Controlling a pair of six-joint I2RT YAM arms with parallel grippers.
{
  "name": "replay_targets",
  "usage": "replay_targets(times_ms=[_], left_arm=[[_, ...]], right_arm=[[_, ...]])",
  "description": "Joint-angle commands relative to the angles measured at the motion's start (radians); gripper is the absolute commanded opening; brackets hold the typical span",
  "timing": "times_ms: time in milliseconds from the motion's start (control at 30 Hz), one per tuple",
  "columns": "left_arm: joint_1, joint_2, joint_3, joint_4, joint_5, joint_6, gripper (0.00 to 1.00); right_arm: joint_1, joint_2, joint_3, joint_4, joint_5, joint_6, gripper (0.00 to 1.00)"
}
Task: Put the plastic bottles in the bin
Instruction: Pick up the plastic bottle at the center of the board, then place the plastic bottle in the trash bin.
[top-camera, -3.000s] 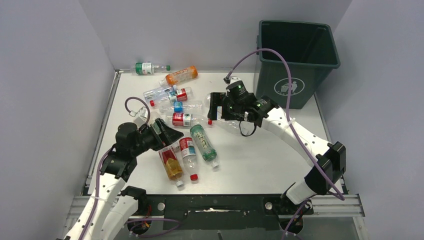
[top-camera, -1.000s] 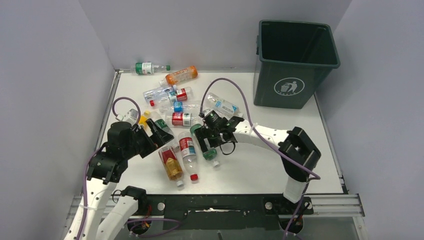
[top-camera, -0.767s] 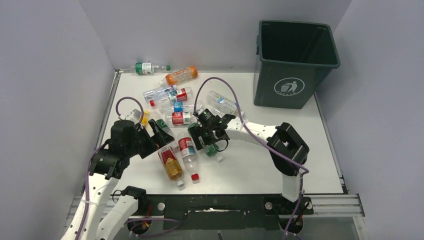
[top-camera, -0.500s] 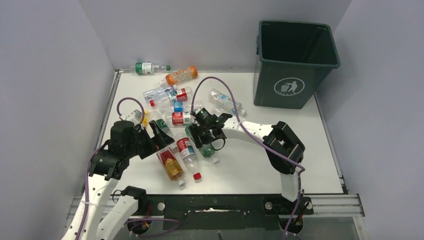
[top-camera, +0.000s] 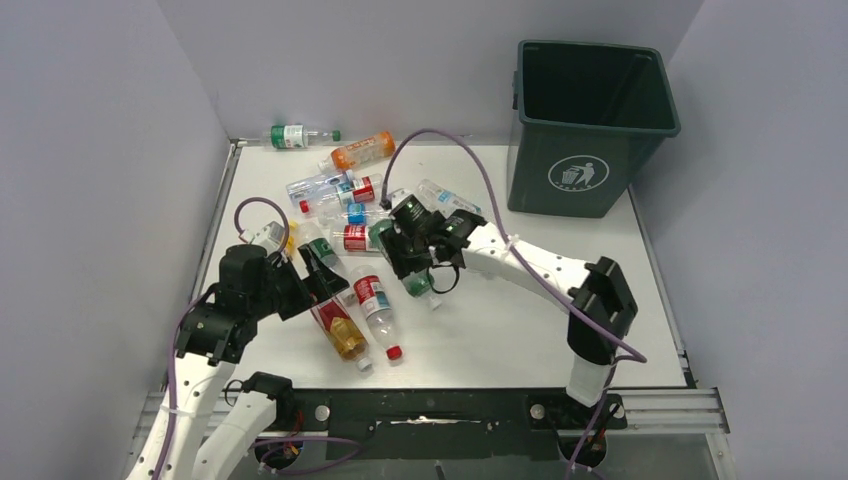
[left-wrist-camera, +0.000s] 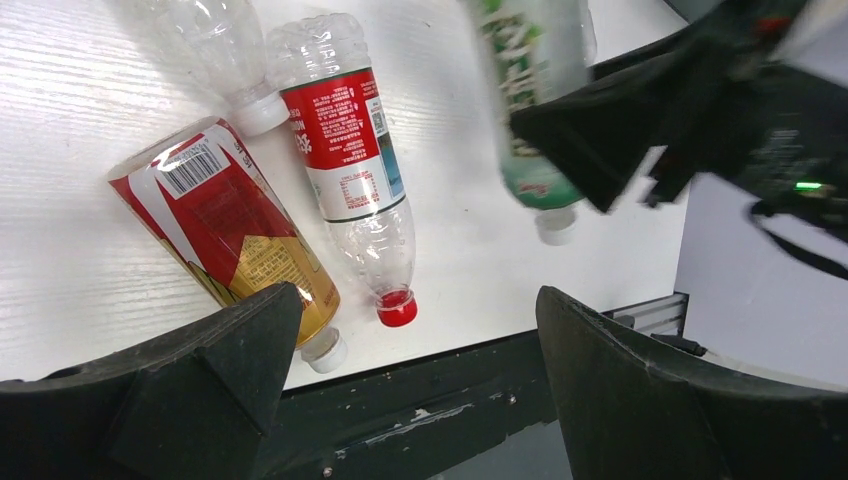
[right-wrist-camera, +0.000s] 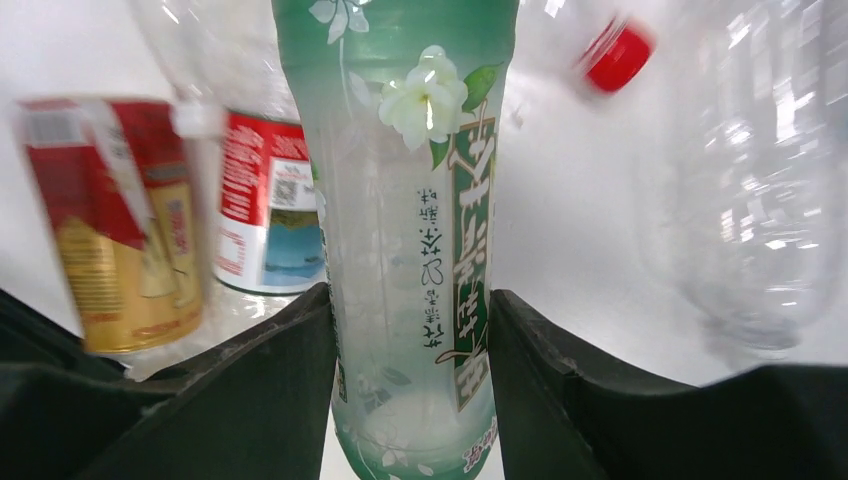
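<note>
Next I need to lift my right gripper over the bin's open top to release the green-labelled bottle, since the bin stands outward of it, to the right in the top view.
My right gripper is shut on a green-labelled plastic bottle, gripping its body, and it hangs just above the table's middle. My left gripper is open over an amber bottle with a red label and a clear red-labelled bottle; both lie flat. More plastic bottles lie clustered at the back left. The dark green bin stands upright at the back right, apart from both grippers.
An orange bottle and a green-labelled one lie by the back wall. A clear bottle lies just behind the right gripper. Grey walls close in on the left, back and right. The table's near edge runs in front of the left gripper.
My right gripper closed on the green-labelled bottle and drew it up and back toward the bottle cluster. The left arm has hardly moved and stays open.
</note>
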Motion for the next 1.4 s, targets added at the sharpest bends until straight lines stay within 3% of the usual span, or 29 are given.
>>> replay_targets(times_ms=[0, 333, 567, 1000, 1200, 1367], left_arm=[[0.004, 0.004, 0.0, 0.053, 0.017, -0.002, 0.89], [0.004, 0.013, -0.008, 0.058, 0.015, 0.003, 0.89], [0.003, 0.032, -0.008, 0.062, 0.018, 0.012, 0.89], [0.003, 0.069, 0.025, 0.062, 0.022, 0.018, 0.89], [0.003, 0.068, 0.039, 0.05, 0.015, 0.012, 0.89], [0.003, 0.059, 0.04, 0.049, 0.009, 0.001, 0.89]], right_arm=[[-0.031, -0.13, 0.164, -0.072, 0.091, -0.07, 0.46], [-0.314, -0.145, 0.503, -0.151, 0.071, -0.196, 0.47], [-0.473, -0.1, 0.731, -0.111, 0.024, -0.214, 0.49], [-0.812, -0.17, 0.688, 0.267, -0.145, -0.118, 0.53], [-0.969, -0.112, 0.702, 0.392, -0.246, -0.022, 0.55], [-1.075, -0.034, 0.771, 0.4, -0.29, 0.032, 0.58]])
